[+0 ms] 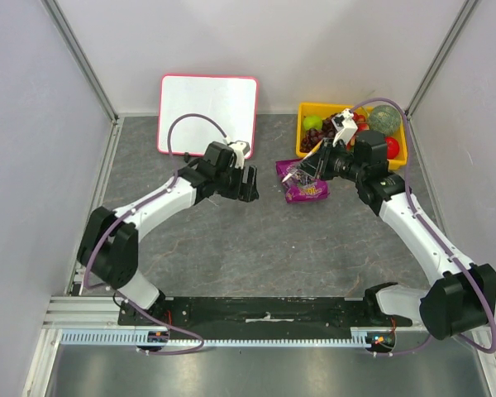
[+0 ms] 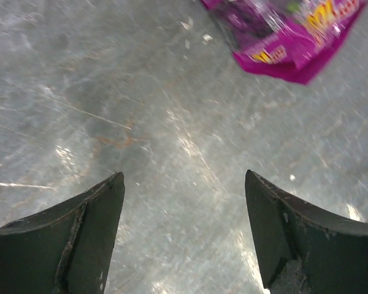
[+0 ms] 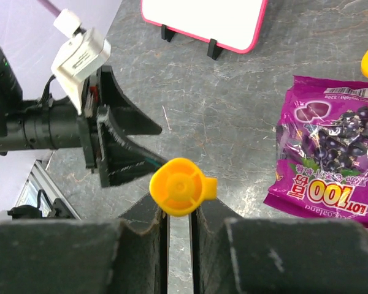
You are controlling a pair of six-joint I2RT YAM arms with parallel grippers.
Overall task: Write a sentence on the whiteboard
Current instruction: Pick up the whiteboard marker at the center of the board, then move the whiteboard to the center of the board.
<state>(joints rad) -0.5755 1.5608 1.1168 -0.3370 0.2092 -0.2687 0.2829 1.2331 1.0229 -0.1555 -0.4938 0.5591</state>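
I need to turn my left gripper to face the whiteboard [image 1: 207,112] next and reach outward onto the black foot nearer the purple bag, as it juts from the whiteboard's pink-red frame.
The whiteboard [image 1: 207,112] stands on its small black feet at the back left, leaning toward the rear wall; its pink-red frame also shows in the right wrist view [image 3: 202,18]. Its face is blank white, and no sentence is in view. My right gripper [image 3: 179,205] is shut on an orange marker [image 3: 176,187], seen end-on with its clip to the right. It hovers over the table's middle right [image 1: 312,164]. My left gripper [image 2: 181,174] is open with only bare table between its fingers. It sits in front of the board [image 1: 248,180], facing the right gripper.
A purple snack bag [image 1: 304,184] lies on the grey table between the grippers, close to the right one [image 3: 331,165]. A yellow bin [image 1: 310,106] with fruit stands at the back right. Walls close in the table at the left, right and rear.
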